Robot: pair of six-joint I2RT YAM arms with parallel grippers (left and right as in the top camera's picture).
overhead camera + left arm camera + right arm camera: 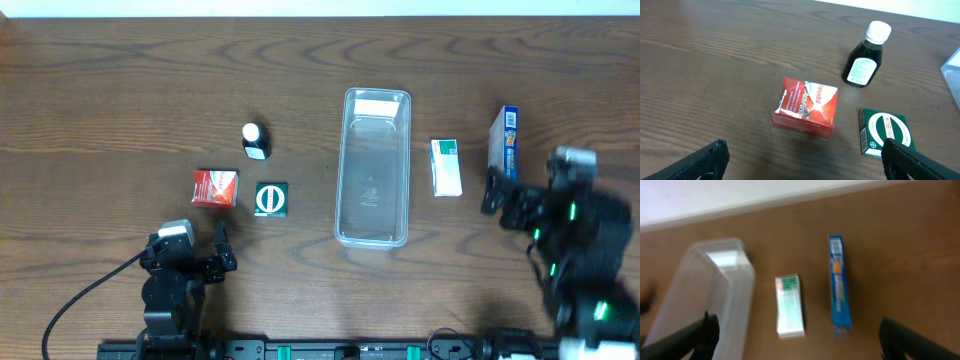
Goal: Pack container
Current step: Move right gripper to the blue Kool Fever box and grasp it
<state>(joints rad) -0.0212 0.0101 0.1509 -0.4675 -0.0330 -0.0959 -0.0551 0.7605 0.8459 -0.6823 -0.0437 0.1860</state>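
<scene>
My open right gripper moves outward and down over the narrow top edge of the blue box (508, 145) (838, 281) next, since the box lies below and outward of it.
The clear plastic container (374, 168) lies lengthwise at the table's middle, empty; it also shows in the right wrist view (705, 295). To its left are a red box (215, 187) (806, 105), a green box (270, 199) (887, 132) and a dark bottle with a white cap (255, 140) (866, 59). To its right are a white-and-green box (446, 166) (789, 305) and a blue box (504, 142) (838, 284). My left gripper (213, 255) (802, 162) is open and empty, just short of the red box. My right gripper (505, 200) (800, 337) is open and empty near the white and blue boxes.
The table is dark wood (120, 90). Its far edge meets a white wall (715, 200). A black cable (80, 300) trails from the left arm at the front edge.
</scene>
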